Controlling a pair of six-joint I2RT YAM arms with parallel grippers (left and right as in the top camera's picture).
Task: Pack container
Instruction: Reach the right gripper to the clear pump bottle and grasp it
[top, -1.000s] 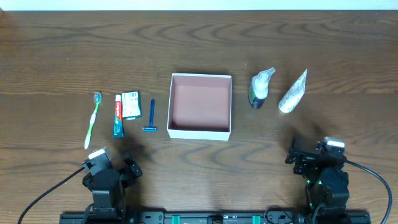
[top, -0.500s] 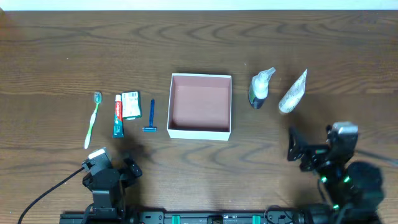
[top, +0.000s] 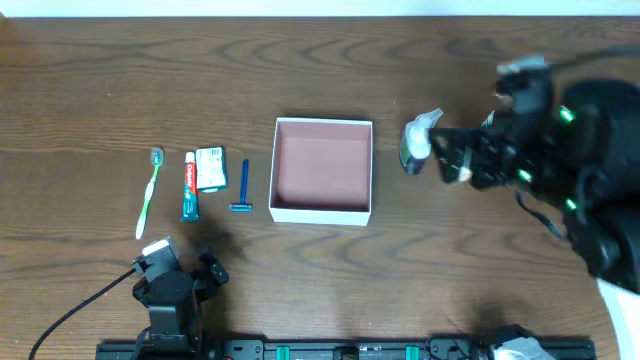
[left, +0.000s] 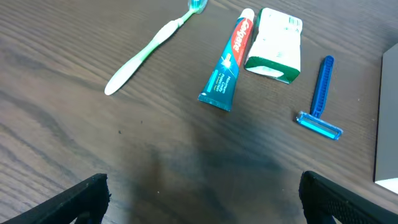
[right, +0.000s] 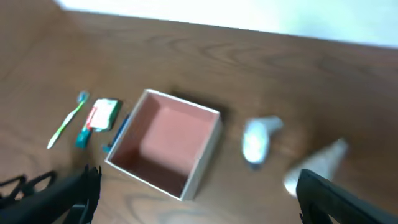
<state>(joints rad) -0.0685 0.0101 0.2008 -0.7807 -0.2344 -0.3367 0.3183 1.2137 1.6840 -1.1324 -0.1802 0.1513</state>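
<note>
The clear pump bottle's top (top: 421, 131) (right: 260, 133) still shows beyond my open fingers, so my right gripper next moves outward toward the container's side, then lowers to that top.
The container (top: 322, 166), a square white box with an empty pink inside, sits mid-table; it also shows in the right wrist view (right: 163, 144), and its edge shows in the left wrist view (left: 389, 118). A green toothbrush (top: 150, 192), toothpaste tube (top: 189, 186), green-white packet (top: 210, 167) and blue razor (top: 243, 186) lie to its left. A white bottle (top: 418, 140) lies to its right. A white tube (top: 460, 170) is partly hidden by my right arm. My right gripper (top: 452, 160) is open, empty and raised above them. My left gripper (top: 187, 262) is open and empty near the front edge.
The left wrist view shows the toothbrush (left: 152, 46), toothpaste (left: 228, 62), packet (left: 275, 45) and razor (left: 321, 93) ahead of the open left gripper (left: 202, 199). The blurred right wrist view shows the bottle (right: 258, 140) and tube (right: 317, 165) beyond the open right gripper (right: 199, 199).
My right arm has lifted from the front right of the table and swung back over the white tube and bottle. The left arm and all objects have not moved.
</note>
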